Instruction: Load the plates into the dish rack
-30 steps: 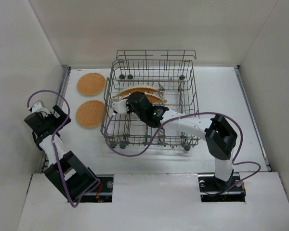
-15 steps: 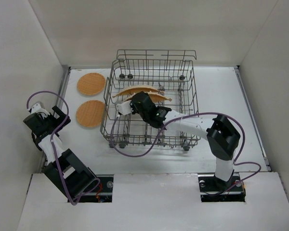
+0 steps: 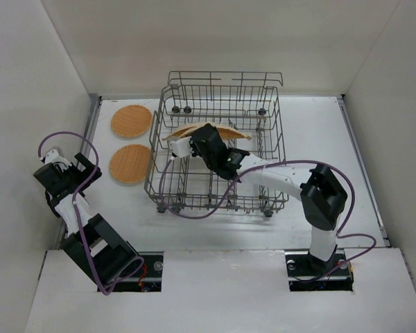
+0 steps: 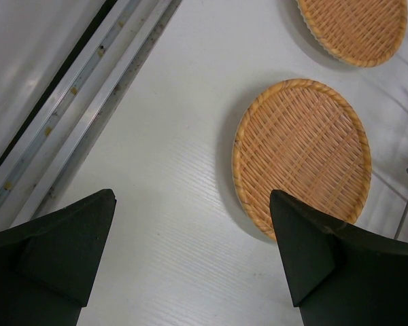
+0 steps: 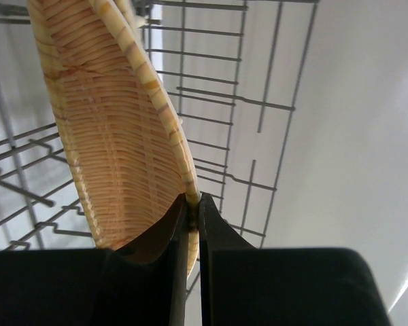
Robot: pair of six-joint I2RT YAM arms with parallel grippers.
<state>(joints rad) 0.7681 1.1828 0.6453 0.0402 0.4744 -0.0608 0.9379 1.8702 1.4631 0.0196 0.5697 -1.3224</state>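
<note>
My right gripper should next pull back and down to release the plate clear of the standing one, as empty rack wires lie below and back from it.
Two orange-tan plates lie flat on the table left of the dish rack, one farther back and one nearer. The left wrist view shows the nearer plate and the farther plate. My left gripper hangs open over bare table beside the nearer plate. Inside the rack a plate stands on edge. My right gripper is shut on the rim of another plate, held edge-up right beside it among the rack wires.
White walls close in the table on the left, back and right. A metal rail runs along the table's left edge near my left arm. Purple cables loop from both arms, one lying across the rack's front.
My right gripper has carried its plate farther back in the rack, up against the plate standing there. The left arm has not moved.
</note>
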